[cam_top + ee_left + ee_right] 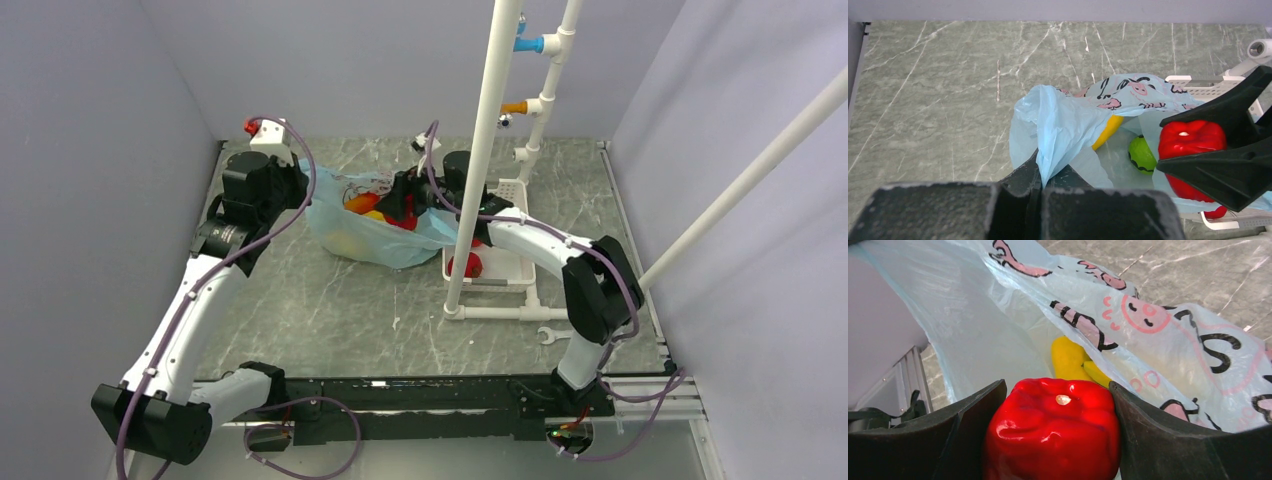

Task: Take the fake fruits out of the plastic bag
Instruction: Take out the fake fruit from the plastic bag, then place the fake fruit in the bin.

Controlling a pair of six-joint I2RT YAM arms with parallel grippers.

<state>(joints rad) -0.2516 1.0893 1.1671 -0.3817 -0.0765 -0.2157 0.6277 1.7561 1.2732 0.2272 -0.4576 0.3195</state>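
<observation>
My right gripper should lift clear of the bag, cross right in the top view, lower and release, since the basket's bare bottom lies there.
The light-blue plastic bag lies at the back middle of the table. My left gripper is shut on a fold of the bag's rim and holds it up. My right gripper is inside the bag's mouth, shut on a glossy red pepper, which also shows in the left wrist view and the top view. A yellow banana lies deeper in the bag, partly under a fold. A green piece lies on the bag's floor beside the pepper.
A white slotted basket stands right of the bag with a red piece in it. A white pipe frame rises in front of the basket. A wrench lies near the right arm's base. Grey walls close three sides.
</observation>
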